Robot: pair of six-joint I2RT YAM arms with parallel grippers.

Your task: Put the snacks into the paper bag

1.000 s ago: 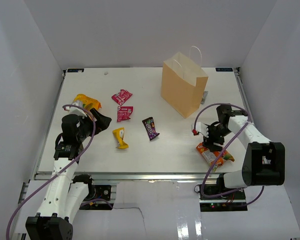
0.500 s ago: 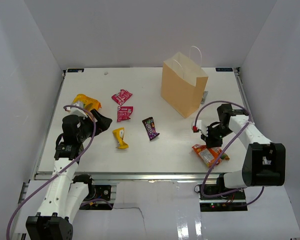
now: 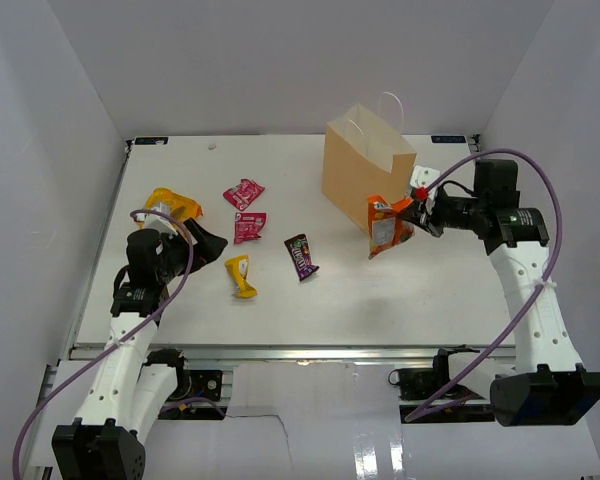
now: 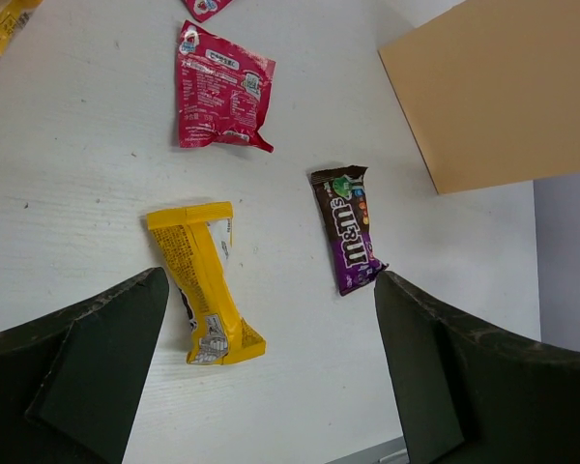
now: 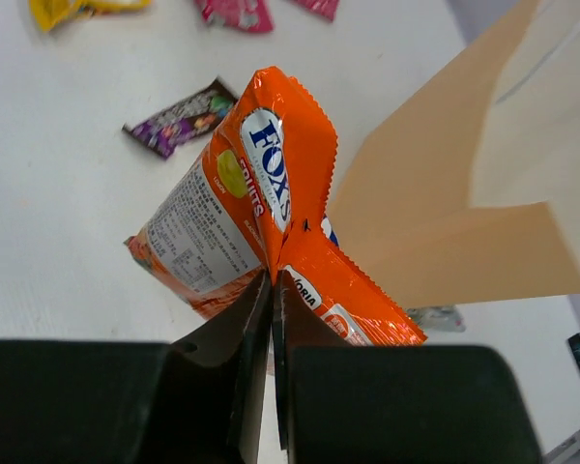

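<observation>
The left gripper needs to move down and to the right in the top view next, onto the yellow packet's middle [image 3: 241, 277] [image 4: 207, 288], which lies below it on that side with bare table on both sides.
My right gripper [image 3: 412, 213] [image 5: 275, 275] is shut on an orange snack bag [image 3: 385, 224] [image 5: 261, 213], which hangs in the air beside the tan paper bag [image 3: 367, 172] [image 5: 464, 208], below its rim. My left gripper [image 3: 205, 243] [image 4: 271, 333] stands open and empty over the table's left side. A yellow packet [image 3: 240, 276] [image 4: 203, 282] and a dark purple bar [image 3: 300, 256] [image 4: 348, 228] lie ahead of it. Two pink packets [image 3: 244, 193] [image 3: 248, 227] and a yellow snack bag [image 3: 170, 205] lie further back on the left.
White walls close in the table [image 3: 310, 300] on three sides. A small clear wrapper [image 5: 435, 317] lies on the table at the paper bag's base. The right arm's purple cable [image 3: 525, 290] loops down the right side.
The right gripper closed on the orange bag near the front right edge, lifted it, and swung it up and back to the paper bag's side. The left arm stayed nearly still.
</observation>
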